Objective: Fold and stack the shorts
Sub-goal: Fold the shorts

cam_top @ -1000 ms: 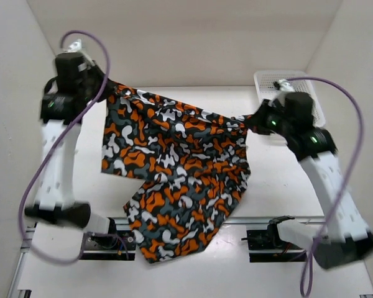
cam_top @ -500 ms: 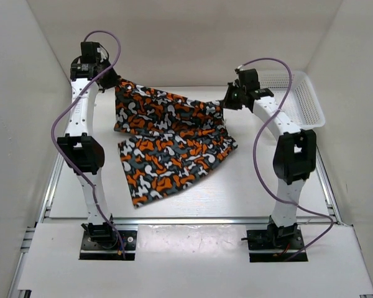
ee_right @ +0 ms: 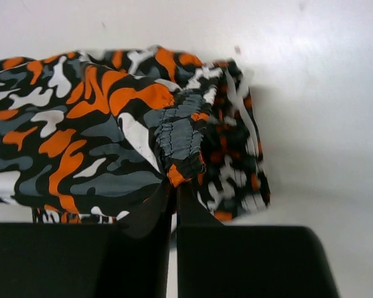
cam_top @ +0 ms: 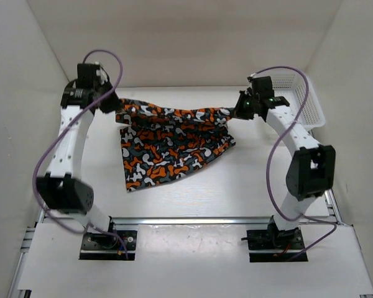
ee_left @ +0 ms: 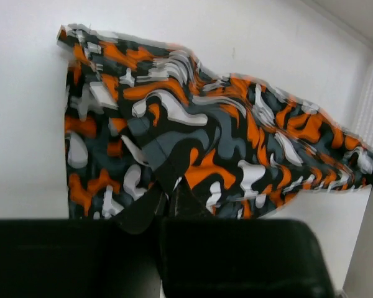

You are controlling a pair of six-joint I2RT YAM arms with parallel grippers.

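Note:
Next, my left gripper moves back and down and releases its corner of the shorts over the lower part's near corner [cam_top: 133,183], as that part already lies spread on the table.
The camouflage shorts [cam_top: 171,139] hang stretched between my two grippers over the far middle of the table, their lower part resting on the table. My left gripper [cam_top: 114,107] is shut on the shorts' left top corner; in the left wrist view the cloth [ee_left: 193,133] runs out from the closed fingers [ee_left: 169,195]. My right gripper [cam_top: 236,112] is shut on the right top corner; in the right wrist view the gathered waistband [ee_right: 180,133] sits pinched between the fingers [ee_right: 175,189].
A white mesh basket [cam_top: 304,99] stands at the far right, just behind the right arm. White walls close in the table on three sides. The arm bases sit on a rail at the near edge.
Both grippers have lowered the shorts. The cloth now hangs shorter, with its lower part lying on the table.

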